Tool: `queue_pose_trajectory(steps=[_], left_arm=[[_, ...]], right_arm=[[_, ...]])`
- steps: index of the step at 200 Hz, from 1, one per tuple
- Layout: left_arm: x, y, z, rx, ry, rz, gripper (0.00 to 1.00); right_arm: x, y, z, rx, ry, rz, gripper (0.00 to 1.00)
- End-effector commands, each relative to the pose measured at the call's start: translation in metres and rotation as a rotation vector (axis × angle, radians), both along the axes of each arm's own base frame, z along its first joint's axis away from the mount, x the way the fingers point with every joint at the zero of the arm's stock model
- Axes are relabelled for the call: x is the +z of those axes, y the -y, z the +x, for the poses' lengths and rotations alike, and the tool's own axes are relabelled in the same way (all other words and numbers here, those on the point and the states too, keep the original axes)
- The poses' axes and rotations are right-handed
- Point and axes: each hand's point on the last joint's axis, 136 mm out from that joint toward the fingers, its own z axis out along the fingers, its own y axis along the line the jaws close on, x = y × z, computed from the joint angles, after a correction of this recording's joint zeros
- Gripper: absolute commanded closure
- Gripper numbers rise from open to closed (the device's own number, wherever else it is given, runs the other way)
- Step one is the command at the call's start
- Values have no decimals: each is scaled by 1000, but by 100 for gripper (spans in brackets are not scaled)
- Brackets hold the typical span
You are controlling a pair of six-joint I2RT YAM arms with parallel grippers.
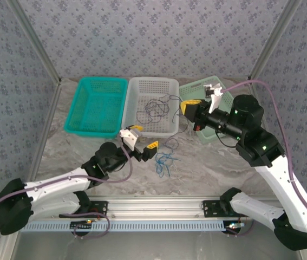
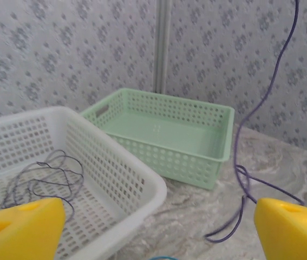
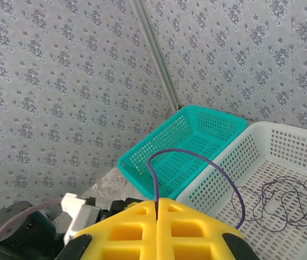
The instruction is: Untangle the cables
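Observation:
Next, my left gripper should swing toward the blue cable (image 1: 164, 161), tipping its open fingers downward to close on the purple cable's end, since that lies beyond its fingertips.
My right gripper (image 1: 187, 106) (image 3: 157, 208) hangs above the right end of the white basket (image 1: 137, 86), shut on a thin purple cable (image 3: 196, 158). That cable (image 2: 243, 187) drops to the table in front of the white and green baskets. A blue cable (image 1: 164, 161) lies loosely looped on the table just right of my left gripper (image 1: 144, 137) (image 2: 158, 227). The left gripper is open, its yellow fingers (image 2: 20, 230) wide apart with nothing between them. A dark cable (image 1: 156, 111) (image 2: 50, 173) (image 3: 283, 200) lies coiled inside the white basket.
Three baskets stand in a row at the back: teal (image 1: 83, 103), white, and pale green (image 1: 188, 89) (image 2: 169, 135). Patterned walls close in the back and sides. Marbled tabletop (image 1: 207, 168) lies in front of the baskets.

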Motion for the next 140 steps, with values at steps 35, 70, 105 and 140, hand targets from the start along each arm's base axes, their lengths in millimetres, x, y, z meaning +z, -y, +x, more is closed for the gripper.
queue_pose_trajectory(steps=[35, 70, 105, 140], left_arm=[[-19, -8, 2, 31, -18, 52, 9], [-31, 3, 1, -9, -25, 104, 10], [-29, 9, 5, -13, 5, 127, 7], [-19, 17, 6, -35, 44, 115, 5]], right_arm=[[30, 2, -3, 6, 61, 42, 100], [42, 0, -6, 25, 64, 67, 100], [52, -5, -11, 65, 57, 107, 100], [56, -8, -12, 88, 40, 132, 100]])
